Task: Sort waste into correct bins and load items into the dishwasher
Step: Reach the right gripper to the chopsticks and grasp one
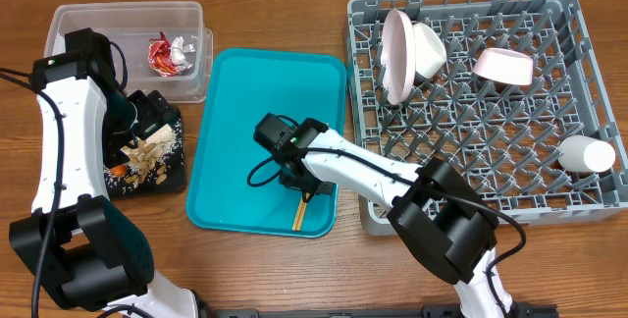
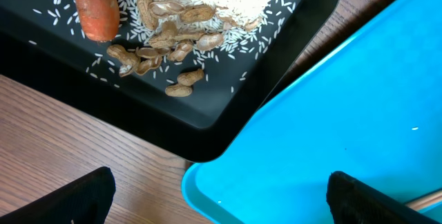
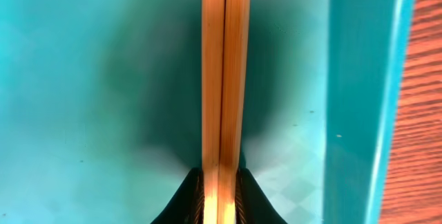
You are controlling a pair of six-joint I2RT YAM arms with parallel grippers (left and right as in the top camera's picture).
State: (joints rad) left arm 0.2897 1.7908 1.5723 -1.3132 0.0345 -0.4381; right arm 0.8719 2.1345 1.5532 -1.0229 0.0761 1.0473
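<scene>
I will next lift my right gripper, cross the teal tray's rim and lower to release, since the rack's empty tray-side strip (image 1: 370,127) is to the right of my right gripper in the overhead view.
My right gripper (image 1: 297,183) is shut on the pair of wooden chopsticks (image 3: 224,79) over the teal tray (image 1: 235,102); their lower end shows in the overhead view (image 1: 299,213). My left gripper (image 2: 221,200) is open and empty above the black tray (image 2: 228,99), which holds the carrot (image 2: 95,6), peanut scraps (image 2: 173,16) and white crumbs. The foil wrapper (image 1: 167,53) lies in the clear tub (image 1: 191,14). In the grey dish rack (image 1: 491,151) stand the plate (image 1: 396,55), a white bowl (image 1: 427,48), a pinkish bowl (image 1: 503,66) and the cup (image 1: 586,154).
The teal tray (image 2: 331,113) lies between the black tray (image 1: 167,176) and the rack. The clear tub sits at the back left. My left arm (image 1: 64,132) reaches over the black tray.
</scene>
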